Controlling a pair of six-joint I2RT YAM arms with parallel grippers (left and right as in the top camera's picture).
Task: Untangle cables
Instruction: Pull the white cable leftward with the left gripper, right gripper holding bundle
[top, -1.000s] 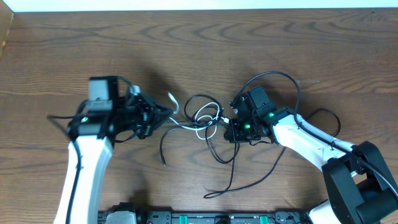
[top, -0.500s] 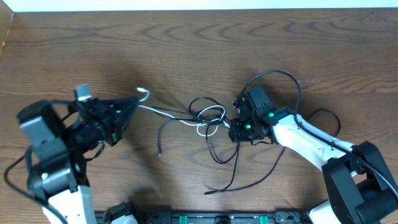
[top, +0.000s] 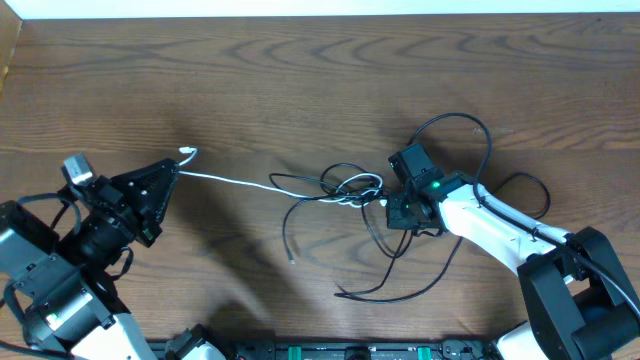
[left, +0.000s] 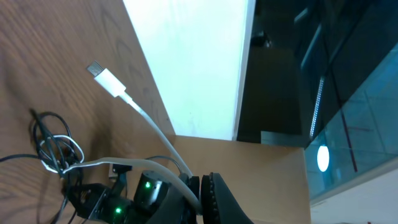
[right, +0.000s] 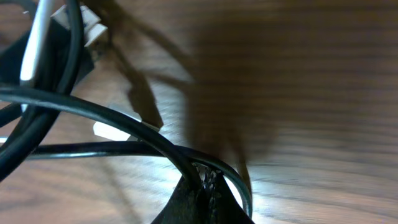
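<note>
I need to pull my right gripper away from the knot, toward the right in the overhead view, then release the black cable, since it still loops through the knot.
The white cable (top: 250, 182) runs taut from my left gripper (top: 168, 176) to the knot (top: 352, 187) at the table's middle. Its plug (top: 187, 153) sticks out just past the shut jaws. In the left wrist view the white cable (left: 146, 118) rises from my gripper (left: 202, 186) to the plug (left: 96, 69). The black cable (top: 455, 125) loops through the knot and around my right gripper (top: 398, 208), which is shut on it. The right wrist view shows the black cable (right: 124, 118) pinched in that gripper (right: 205, 186), with the white cable (right: 36, 43) at upper left.
One loose black cable end (top: 291, 258) lies left of the knot toward the front, and a narrow bend of black cable nearer the front edge. The white right arm (top: 500, 225) stretches in from the lower right. A pale wall edge (top: 300, 8) borders the far side of the wooden table (top: 320, 80).
My left gripper has swung left and toward the front, drawing the white cable out straight. The knot and my right gripper have shifted a little right, and the black loops have tightened.
</note>
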